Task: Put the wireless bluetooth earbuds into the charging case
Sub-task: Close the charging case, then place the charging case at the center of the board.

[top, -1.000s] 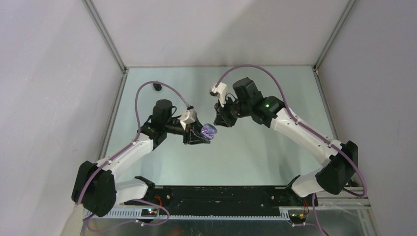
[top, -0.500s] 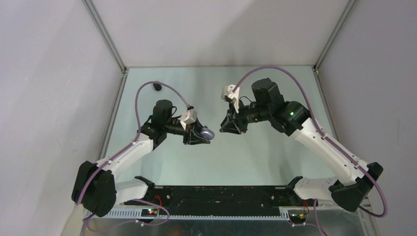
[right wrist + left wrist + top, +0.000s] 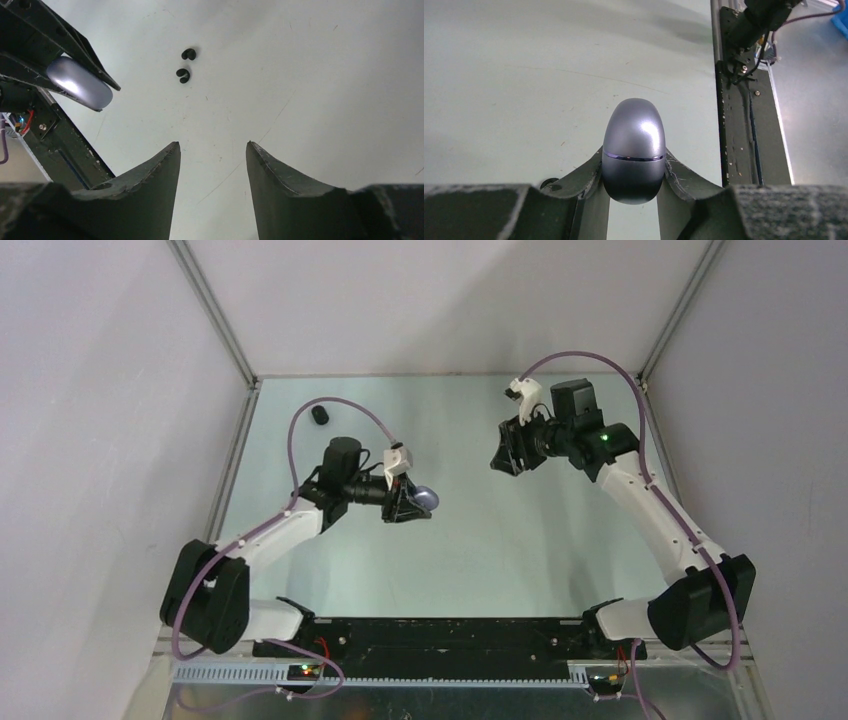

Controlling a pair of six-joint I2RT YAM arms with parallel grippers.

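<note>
The left gripper needs to carry the charging case outward first, to the right in the top view, to get it down onto the table's bare far middle (image 3: 456,450) (image 3: 574,93).
My left gripper (image 3: 413,508) is shut on the charging case (image 3: 426,498), a smooth grey-purple egg shape with its lid closed, held above the table. The left wrist view shows the case (image 3: 634,142) wedged between both fingers (image 3: 584,172). Two glossy black earbuds (image 3: 183,75) lie side by side on the table; from above they are hidden under my left gripper, and the dark spot (image 3: 320,414) at the back left is another object. My right gripper (image 3: 503,452) hangs at the back right, well apart from the case (image 3: 80,84), open with nothing between its fingers (image 3: 212,145).
The pale green table (image 3: 500,540) is boxed in by grey walls with metal posts (image 3: 215,310) at the back corners. A black base rail (image 3: 450,635) runs along the near edge and also shows in the left wrist view (image 3: 736,125).
The case's lid, open a second ago, is now shut. My right gripper has pulled away from the case to the back right and opened. The left gripper shifted slightly, still gripping.
</note>
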